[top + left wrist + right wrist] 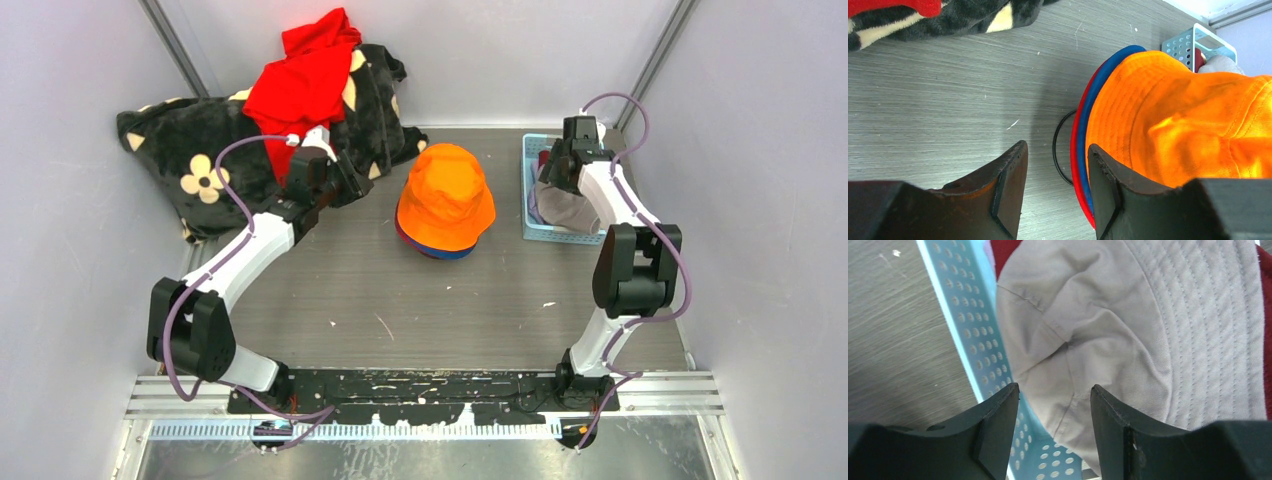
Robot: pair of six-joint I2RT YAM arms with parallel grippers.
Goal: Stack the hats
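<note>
The cloth bunches into a fold to pinch at the grey hat's raised fold [1064,344], so I should lower my open right gripper onto it in the light blue basket [973,340].
An orange hat [445,195] sits mid-table on top of a blue hat [452,254] and a red hat. In the left wrist view the orange hat [1173,115] lies over the blue brim [1098,90] and the red brim [1075,145]. My left gripper [348,182] is open and empty just left of this stack, well above the table [1055,160]. My right gripper [552,170] is open over a grey hat [1128,315] lying in a light blue basket [973,340], with nothing between its jaws [1054,395]. A maroon hat [1267,340] shows under the grey one.
A black blanket with cream flowers [200,150] and a bright red garment [300,80] lie at the back left, just behind my left gripper. The basket [535,232] stands at the back right. A thin black loop [1058,150] lies beside the stack. Grey walls close in on the table.
</note>
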